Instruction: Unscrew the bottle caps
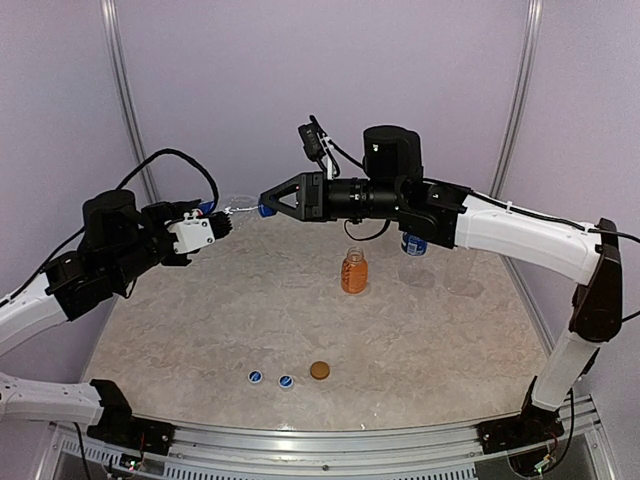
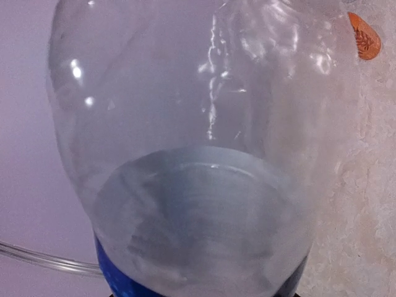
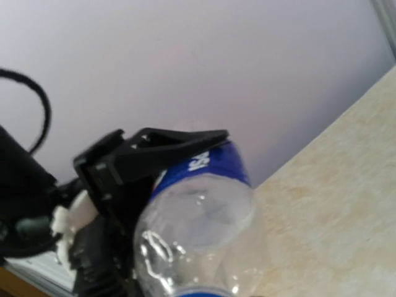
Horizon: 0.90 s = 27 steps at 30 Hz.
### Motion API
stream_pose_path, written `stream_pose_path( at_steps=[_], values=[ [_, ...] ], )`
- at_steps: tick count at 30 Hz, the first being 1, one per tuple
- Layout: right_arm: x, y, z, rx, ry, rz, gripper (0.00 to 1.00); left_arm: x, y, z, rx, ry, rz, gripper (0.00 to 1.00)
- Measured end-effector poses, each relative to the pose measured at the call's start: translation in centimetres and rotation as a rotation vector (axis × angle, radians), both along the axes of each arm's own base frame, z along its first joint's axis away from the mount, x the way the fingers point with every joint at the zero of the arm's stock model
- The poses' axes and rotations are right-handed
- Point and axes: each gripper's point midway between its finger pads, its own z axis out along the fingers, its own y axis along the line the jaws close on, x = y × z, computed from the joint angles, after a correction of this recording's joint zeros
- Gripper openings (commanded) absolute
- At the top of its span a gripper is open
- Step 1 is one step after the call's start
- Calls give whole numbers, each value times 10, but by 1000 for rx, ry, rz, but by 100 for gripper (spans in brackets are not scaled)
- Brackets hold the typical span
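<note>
My right gripper has the bottle's blue cap (image 1: pixel 265 211) between its fingertips at the bottle's neck. It will next draw back, turning the cap, and then release it.
My left gripper (image 1: pixel 222 222) is shut on a clear bottle with a blue label (image 1: pixel 240 206) and holds it on its side above the table's far left. The bottle fills the left wrist view (image 2: pixel 204 124), where my own fingers are hidden. My right gripper (image 1: pixel 268 206) is closed on that bottle's blue cap (image 1: pixel 265 211). The right wrist view shows the bottle (image 3: pixel 198 229) with a black left finger (image 3: pixel 167 151) across its label. The orange juice bottle (image 1: pixel 354 271) stands uncapped mid-table. Two blue caps (image 1: pixel 255 377) (image 1: pixel 286 381) and the golden-brown cap (image 1: pixel 319 370) lie near the front edge.
Another blue-labelled bottle (image 1: pixel 414 245) stands behind my right forearm. The marbled table (image 1: pixel 430 350) is walled by pale panels at the back and sides. The orange bottle shows at the top right of the left wrist view (image 2: pixel 364 37).
</note>
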Motion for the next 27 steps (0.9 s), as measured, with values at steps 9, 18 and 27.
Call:
stream_pose_path(
  at_steps=[9,18,27],
  values=[
    [-2,1,-2,10,20,16,44,1,1,2,1,-12,9,34],
    [-4,1,-9,-2,32,23,15,2,1,1,5,-11,12,33],
    [-9,3,-11,-17,-16,47,0,-1,0,-2,1,11,2,32]
  ],
)
